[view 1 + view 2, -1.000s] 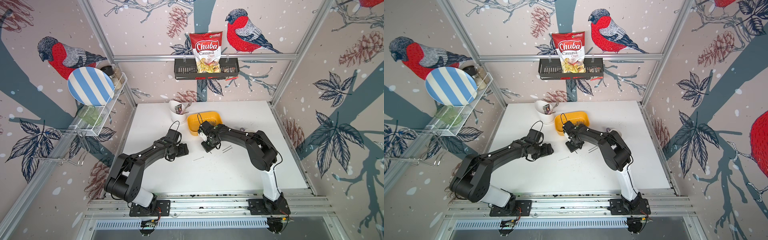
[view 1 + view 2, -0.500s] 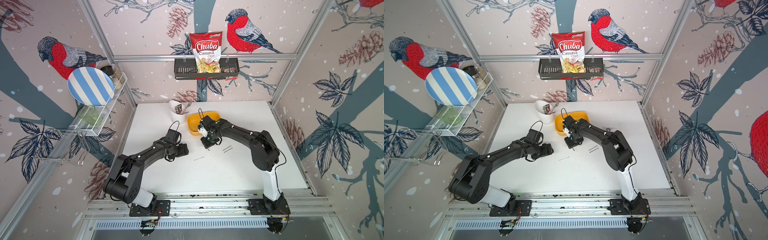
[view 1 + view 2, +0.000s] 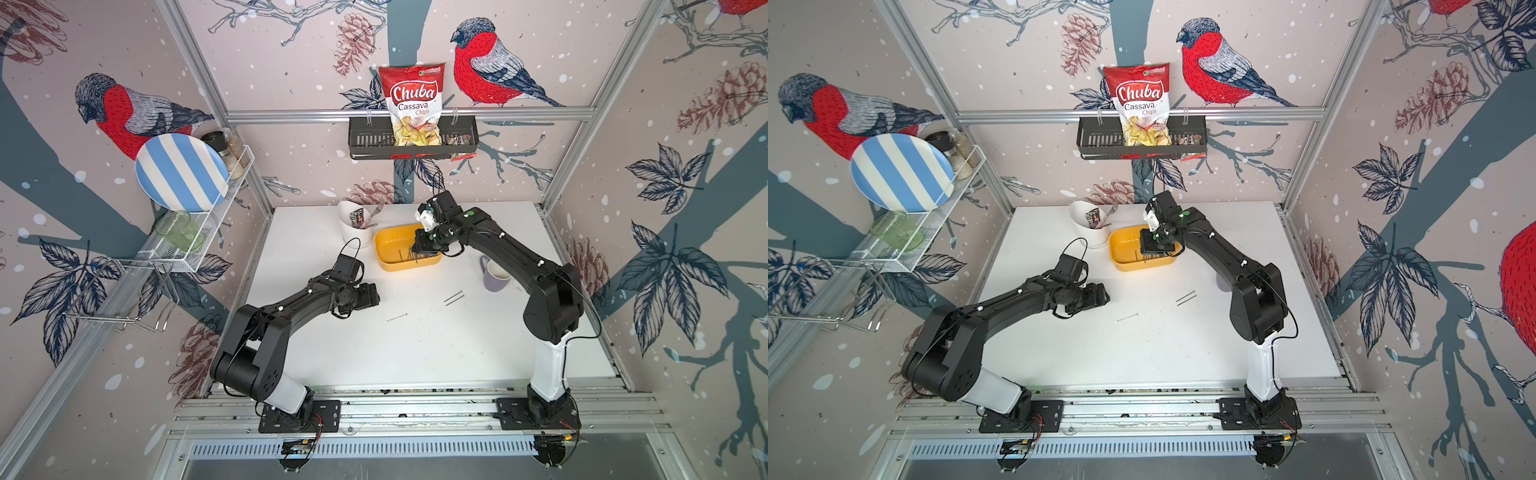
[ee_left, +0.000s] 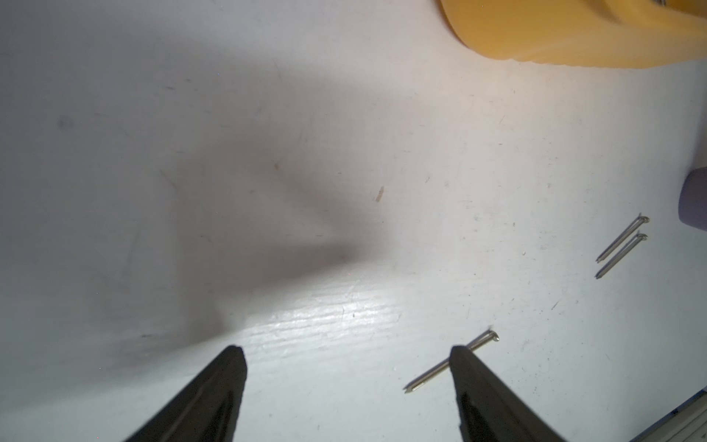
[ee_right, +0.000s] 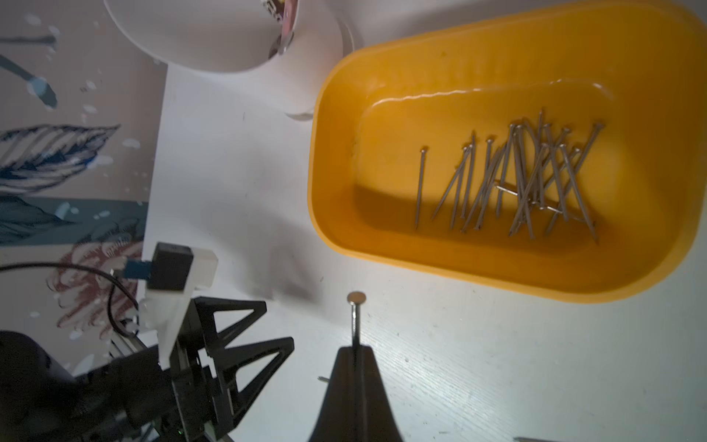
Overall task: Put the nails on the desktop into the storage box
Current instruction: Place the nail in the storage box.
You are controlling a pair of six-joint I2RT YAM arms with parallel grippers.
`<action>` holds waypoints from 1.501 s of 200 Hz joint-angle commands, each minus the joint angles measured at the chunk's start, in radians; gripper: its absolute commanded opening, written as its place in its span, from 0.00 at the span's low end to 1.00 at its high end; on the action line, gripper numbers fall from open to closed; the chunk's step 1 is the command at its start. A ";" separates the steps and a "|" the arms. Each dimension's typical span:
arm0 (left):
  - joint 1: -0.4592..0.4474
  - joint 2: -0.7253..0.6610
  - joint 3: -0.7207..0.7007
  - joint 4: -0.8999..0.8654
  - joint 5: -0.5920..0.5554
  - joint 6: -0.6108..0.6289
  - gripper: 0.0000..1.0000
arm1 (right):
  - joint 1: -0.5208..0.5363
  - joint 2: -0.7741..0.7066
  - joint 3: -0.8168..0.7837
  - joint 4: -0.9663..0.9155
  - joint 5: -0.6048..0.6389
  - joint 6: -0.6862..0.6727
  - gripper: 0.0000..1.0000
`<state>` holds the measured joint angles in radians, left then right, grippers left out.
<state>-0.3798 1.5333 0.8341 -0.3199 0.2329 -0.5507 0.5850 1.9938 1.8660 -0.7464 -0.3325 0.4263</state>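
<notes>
My right gripper is holding the single nail and should next carry it outward past the box's near rim, lower it and release it, since the heap of nails lies outward and below.
My right gripper (image 5: 354, 349) is shut on a single nail (image 5: 355, 319) that sticks out head-first from its tips. In both top views this gripper (image 3: 422, 254) (image 3: 1148, 252) hangs above the right side of the yellow storage box (image 3: 388, 249) (image 3: 1121, 251). Several nails (image 5: 512, 180) lie in a heap inside the storage box (image 5: 382, 245). My left gripper (image 4: 346, 352) (image 3: 374, 295) stands open low over the white desktop (image 3: 436, 353). One nail (image 4: 432, 373) (image 3: 396, 318) lies right beside one fingertip (image 4: 461, 354). Two more nails (image 4: 621, 245) (image 3: 453, 298) lie side by side farther right.
A lilac mug (image 3: 494, 274) stands on the desktop under the right arm. A white cutlery cup (image 3: 355, 226) stands just left of the box. The black wall basket (image 3: 411, 141) with a chips bag hangs at the back, and a wire shelf (image 3: 199, 232) on the left wall.
My right gripper has risen from the desktop and moved toward the back, bringing its nail over the storage box. The left arm has stayed still.
</notes>
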 commanded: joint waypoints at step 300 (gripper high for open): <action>-0.244 0.161 0.281 -0.200 -0.171 0.406 0.67 | -0.074 0.233 0.260 -0.057 0.129 -0.091 0.32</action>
<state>-0.5583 1.6566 1.0721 -0.4461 0.1493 -0.2913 0.5060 2.2978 2.1410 -0.8005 -0.1883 0.3206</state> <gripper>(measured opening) 0.694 0.306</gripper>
